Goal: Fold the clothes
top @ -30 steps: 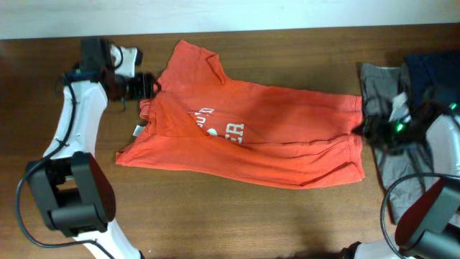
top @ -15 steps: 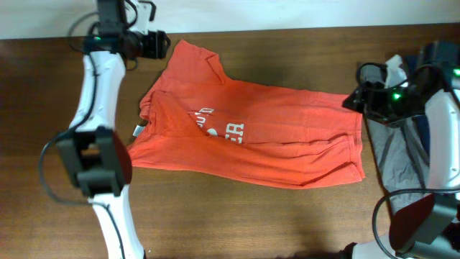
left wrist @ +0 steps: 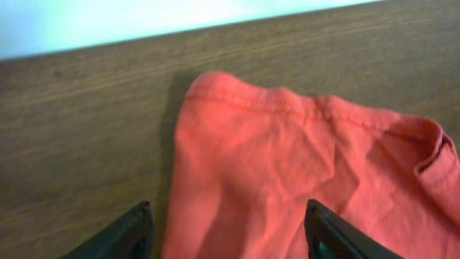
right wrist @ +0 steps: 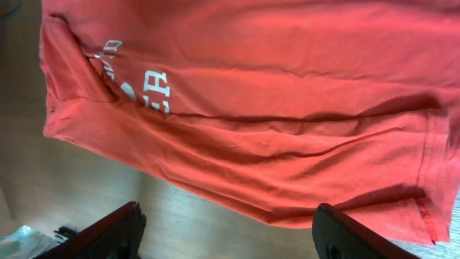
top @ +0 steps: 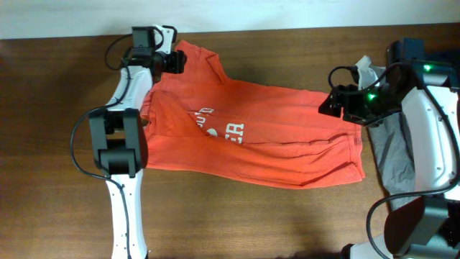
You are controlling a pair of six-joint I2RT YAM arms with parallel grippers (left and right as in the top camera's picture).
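The robot's right hand hangs empty and will go outward, toward the right in the overhead view, and down onto the shirt's far corner by the grey clothes.
The orange-red T-shirt [top: 251,133] lies crumpled across the middle of the wooden table, white print partly showing near its left part. My left gripper [top: 175,63] is open at the shirt's top left sleeve; in the left wrist view the sleeve [left wrist: 287,165] lies between its open fingers [left wrist: 230,234]. My right gripper [top: 329,103] is open above the shirt's right end, near the hem. The right wrist view shows the shirt [right wrist: 273,108] from above with the open fingers [right wrist: 226,230] empty over it.
A pile of grey and dark blue clothes [top: 388,86] lies at the table's right edge, under my right arm. The table's far edge meets a white wall [top: 287,13] just behind the left gripper.
My left gripper swung from the table's left side to the shirt's top left sleeve. My right gripper moved left from the clothes pile to over the shirt's right end. The shirt lies as before.
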